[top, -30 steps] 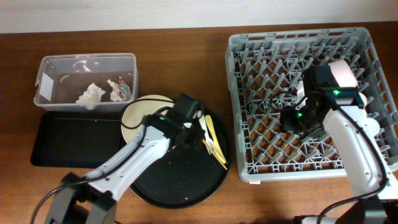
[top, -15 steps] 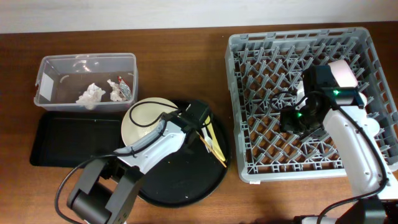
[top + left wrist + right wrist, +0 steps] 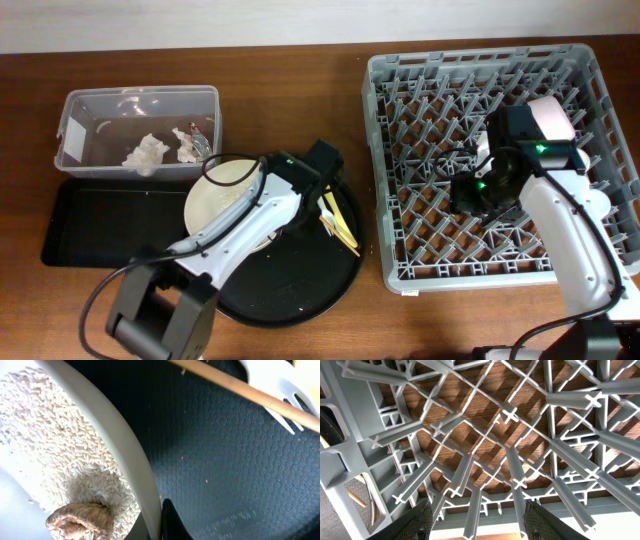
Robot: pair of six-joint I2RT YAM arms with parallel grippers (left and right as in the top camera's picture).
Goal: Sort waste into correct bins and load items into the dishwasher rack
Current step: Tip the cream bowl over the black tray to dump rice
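The left gripper lifts and empties the bowl (image 3: 215, 190) over the flat tray next, then lowers to release the bowl's rim. The round black tray (image 3: 288, 258) lies below the gripper.
My left gripper (image 3: 292, 205) is shut on the right rim of the cream bowl (image 3: 215, 190), which rests on the round black tray. Up close, the bowl's rim (image 3: 125, 445) runs between the dark fingers (image 3: 172, 525). Inside lie white rice (image 3: 55, 445) and a brown food lump (image 3: 80, 521). My right gripper (image 3: 470, 195) hangs open over the grey dishwasher rack (image 3: 420, 90), its fingers (image 3: 415, 520) apart above the lattice (image 3: 510, 470) with nothing between them. A pink cup (image 3: 553, 118) sits in the rack.
The clear tub (image 3: 90, 105) holds crumpled tissue (image 3: 147, 152) and a wrapper (image 3: 197, 140). A flat black tray (image 3: 110, 225) lies in front of it. On the round black tray (image 3: 300, 285) lie yellow utensils (image 3: 345, 215), a white fork (image 3: 280, 385) and a chopstick (image 3: 240, 387).
My left gripper has gone from open to shut on the bowl's rim, and the bowl has shifted slightly to the left. The right arm has not moved.
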